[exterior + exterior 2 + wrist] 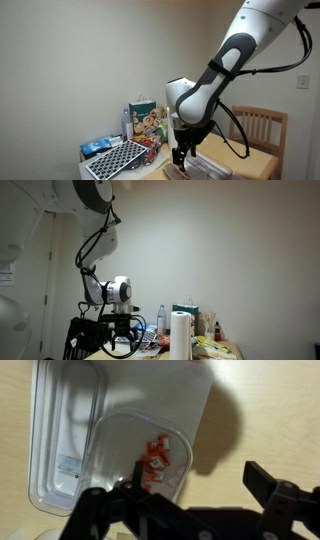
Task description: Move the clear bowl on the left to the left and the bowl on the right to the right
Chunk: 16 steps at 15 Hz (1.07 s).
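Note:
My gripper lowers and closes on the red-pieces bowl's rim by the bare table next, since that rim lies below it, between the open fingers.
In the wrist view two clear plastic bowls lie side by side on the wooden table. The left one is rectangular and holds a white label. The right one holds small red and white pieces. My gripper is open just above them. Its left finger is over the right bowl's inside and its right finger is over bare table, so that bowl's right rim lies between the fingers. In an exterior view the gripper hangs low over the clear bowls. In an exterior view the gripper is low and the bowls are hidden.
A black-and-white gridded tray, a blue packet and a colourful bag stand beside the bowls. A wooden chair is behind the table. A paper towel roll and a bottle stand nearby.

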Motion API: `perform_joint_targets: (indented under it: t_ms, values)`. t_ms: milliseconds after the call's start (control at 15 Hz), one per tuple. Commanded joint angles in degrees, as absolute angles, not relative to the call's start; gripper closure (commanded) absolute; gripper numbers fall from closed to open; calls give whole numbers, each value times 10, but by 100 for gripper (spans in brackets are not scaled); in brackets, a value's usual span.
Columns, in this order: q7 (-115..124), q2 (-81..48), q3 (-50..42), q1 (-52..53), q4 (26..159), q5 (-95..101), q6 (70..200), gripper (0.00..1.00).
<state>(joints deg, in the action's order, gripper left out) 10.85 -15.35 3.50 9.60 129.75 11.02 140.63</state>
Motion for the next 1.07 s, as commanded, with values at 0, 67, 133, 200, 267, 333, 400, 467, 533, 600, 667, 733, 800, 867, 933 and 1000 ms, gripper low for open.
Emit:
perform_joint_targets:
  t_ms: [0, 67, 133, 200, 267, 333, 400, 467, 533, 600, 667, 733, 800, 867, 933, 1000]
  values:
    - [157, -219, 9, 108, 1272, 162, 1492, 0]
    - [167, -235, 0, 114, 1265, 169, 1516, 0]
    - [175, -251, -9, 121, 1257, 174, 1539, 0]
    - [178, -261, -17, 126, 1251, 174, 1551, 0]
    - [148, -236, -6, 118, 1268, 149, 1526, 0]
    - [149, -250, -12, 122, 1260, 149, 1537, 0]
    - [150, -259, -15, 126, 1252, 149, 1539, 0]
    - [151, -264, -17, 128, 1248, 149, 1540, 0]
    - [150, -263, -14, 129, 1249, 147, 1537, 0]
    - [150, -264, -12, 129, 1250, 145, 1537, 0]
    - [150, -267, -10, 129, 1249, 143, 1537, 25]
    - [146, -269, -7, 128, 1249, 140, 1537, 26]
    - [141, -272, -2, 124, 1248, 132, 1535, 33]
    - [141, -275, 1, 122, 1247, 126, 1534, 40]
    - [139, -276, 4, 121, 1246, 120, 1533, 47]
    - [138, -278, 6, 120, 1245, 115, 1532, 53]
